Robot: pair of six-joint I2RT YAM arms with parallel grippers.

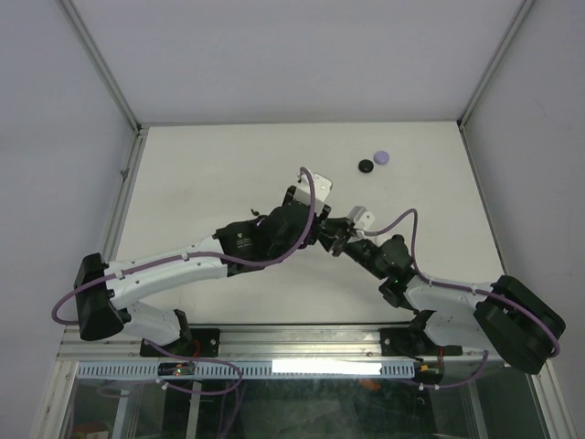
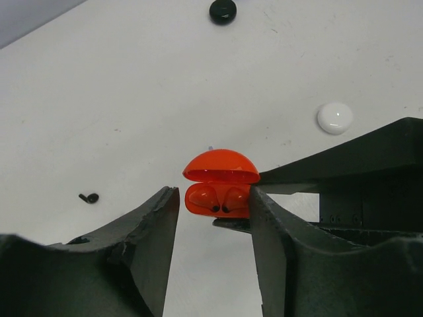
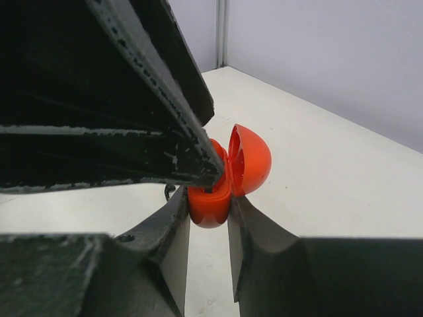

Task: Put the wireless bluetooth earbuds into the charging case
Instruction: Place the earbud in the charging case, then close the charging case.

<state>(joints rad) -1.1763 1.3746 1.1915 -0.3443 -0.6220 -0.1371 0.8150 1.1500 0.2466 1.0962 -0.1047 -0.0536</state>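
Both earbuds are inside but the lid is still open, so next the lid needs to be shut; only then should my right gripper tilt and move down, away from my left gripper, and let go of the case [image 2: 220,173] on the tabletop next to the white disc.
The red charging case [image 2: 220,173] hangs above the table with its lid [image 3: 252,160] partly raised. Two red earbuds [image 2: 204,196] sit side by side in its base. My right gripper [image 3: 210,201] is shut on the case's base [image 3: 210,206]. My left gripper [image 2: 213,198] stands open in front of the case: its right finger [image 2: 264,218] is against the case's edge and its left finger [image 2: 162,211] is apart from it. In the top view the two grippers meet at mid-table, left gripper [image 1: 322,230] beside right gripper [image 1: 343,236], and they hide the case. A tiny black earbud [image 2: 89,197] lies loose on the table.
A black disc [image 1: 366,165] and a pale purple disc [image 1: 382,157] lie toward the back of the white table [image 1: 228,174]. The left wrist view also shows a white disc [image 2: 334,117]. Grey walls and metal rails [image 1: 123,192] border the table.
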